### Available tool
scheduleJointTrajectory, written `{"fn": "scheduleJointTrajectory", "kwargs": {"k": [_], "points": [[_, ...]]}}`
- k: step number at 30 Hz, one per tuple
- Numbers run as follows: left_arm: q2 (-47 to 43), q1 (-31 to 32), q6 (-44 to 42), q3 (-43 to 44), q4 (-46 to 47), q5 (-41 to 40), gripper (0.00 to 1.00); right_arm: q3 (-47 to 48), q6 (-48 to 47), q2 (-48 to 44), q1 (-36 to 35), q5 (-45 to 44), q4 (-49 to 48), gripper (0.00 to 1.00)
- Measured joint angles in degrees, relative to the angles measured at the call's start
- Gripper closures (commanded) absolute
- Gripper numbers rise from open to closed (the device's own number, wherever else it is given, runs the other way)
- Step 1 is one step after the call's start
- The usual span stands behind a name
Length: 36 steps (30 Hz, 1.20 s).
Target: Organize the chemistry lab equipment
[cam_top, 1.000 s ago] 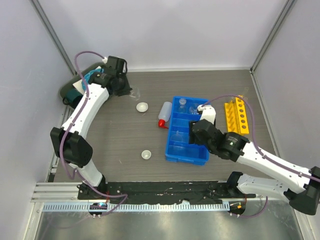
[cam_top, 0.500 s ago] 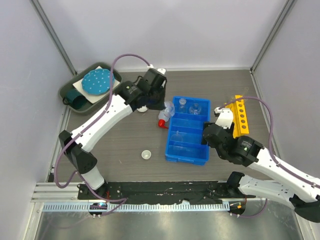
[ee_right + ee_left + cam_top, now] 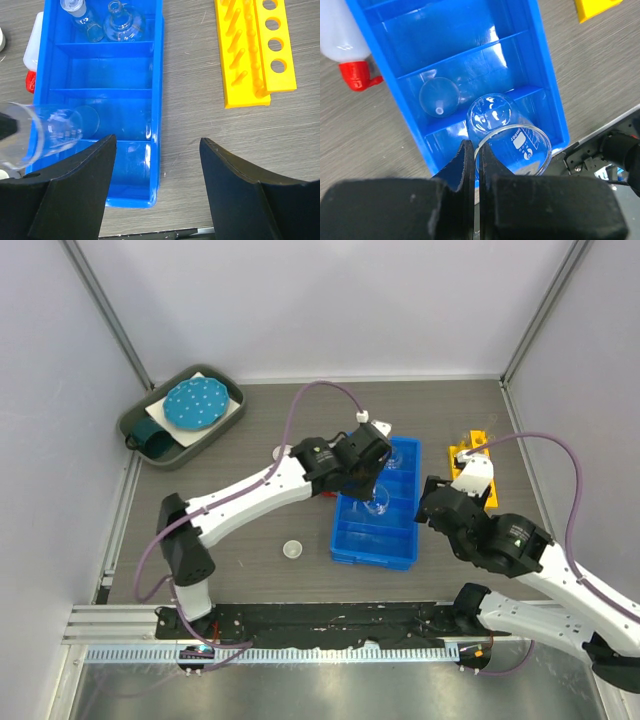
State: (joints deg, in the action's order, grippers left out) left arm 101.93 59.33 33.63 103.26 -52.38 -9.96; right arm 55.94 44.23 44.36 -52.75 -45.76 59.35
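Note:
The robot's left gripper needs to move toward the right in the top view next and go down to release the beaker (image 3: 507, 135) in the empty end (image 3: 492, 69) of the second-nearest compartment, because the funnel fills the other end.
My left gripper (image 3: 372, 488) is shut on the rim of a clear glass beaker (image 3: 507, 135) and holds it tilted above the near compartments of the blue divided bin (image 3: 345, 540). A glass funnel (image 3: 439, 97) lies in the compartment below. Two small flasks (image 3: 124, 22) stand in the bin's far compartment. The red-capped bottle (image 3: 345, 35) lies on the table by the bin's left side. The yellow holed rack (image 3: 255, 55) lies to the right of the bin. My right gripper (image 3: 157, 170) is open and empty at the bin's right edge. A white dish (image 3: 292, 549) sits left of the bin.
A dark green tray (image 3: 150, 440) with a teal white-dotted disc stands at the back left. A second white dish (image 3: 281, 451) shows partly behind my left arm. My left arm stretches across the middle of the table. White walls enclose three sides.
My left arm has swung from the green tray at the back left to over the blue bin, carrying the beaker. My right gripper has drawn back from over the bin to its right side.

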Motion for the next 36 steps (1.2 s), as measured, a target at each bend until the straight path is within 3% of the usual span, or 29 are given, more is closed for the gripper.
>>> {"fn": "scheduleJointTrajectory", "kwargs": {"k": [15,36], "points": [[14.9,3.2,0.4,4.4,3.1,0.5,1.00,2.7,0.9,-5.2,0.0,-1.0,5.9,0.27],[21.2,3.3,0.2,8.3,5.0,-0.1,0.98,2.5,1.4,-5.9,0.0,1.0,5.8,0.27]]}}
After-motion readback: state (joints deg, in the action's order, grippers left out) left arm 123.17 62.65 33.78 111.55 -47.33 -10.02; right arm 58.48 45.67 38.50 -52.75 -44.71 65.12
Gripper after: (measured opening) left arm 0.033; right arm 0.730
